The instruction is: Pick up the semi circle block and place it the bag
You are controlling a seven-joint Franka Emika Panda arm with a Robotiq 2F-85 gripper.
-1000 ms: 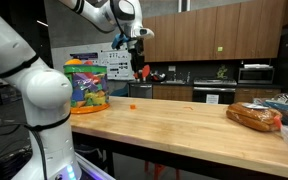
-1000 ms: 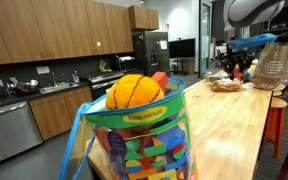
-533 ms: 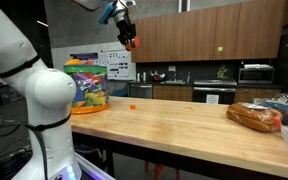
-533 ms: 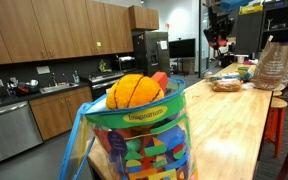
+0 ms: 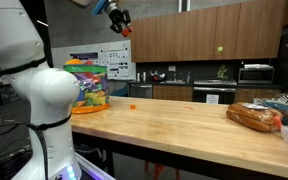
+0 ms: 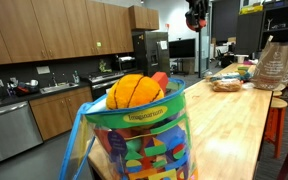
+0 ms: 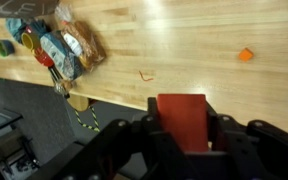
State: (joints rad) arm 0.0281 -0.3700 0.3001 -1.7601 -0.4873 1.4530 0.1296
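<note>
Next, my gripper swings toward the bag, turning and lowering over the bag's open top (image 6: 162,88) to release the block, since that opening lies lower, off to one side.
My gripper (image 5: 120,20) is high above the table, shut on the red semi circle block (image 5: 127,30). In the wrist view the block (image 7: 181,115) sits clamped between the jaws (image 7: 182,142), its flat red face showing. It also shows in an exterior view (image 6: 196,22) at the top under the gripper (image 6: 195,14). The bag (image 5: 87,85) with the cartoon print stands at the table's end, below and to the side of the gripper. It fills the foreground in an exterior view (image 6: 134,135), with an orange ball on top.
A tiny orange piece (image 5: 133,104) lies on the wooden table (image 5: 184,125) near the bag; it also shows in the wrist view (image 7: 245,55). A wrapped bread loaf (image 5: 255,117) lies at the far end, with clutter beside it (image 7: 44,45).
The gripper has risen well above the table with the red block in it and moved sideways towards the bag.
</note>
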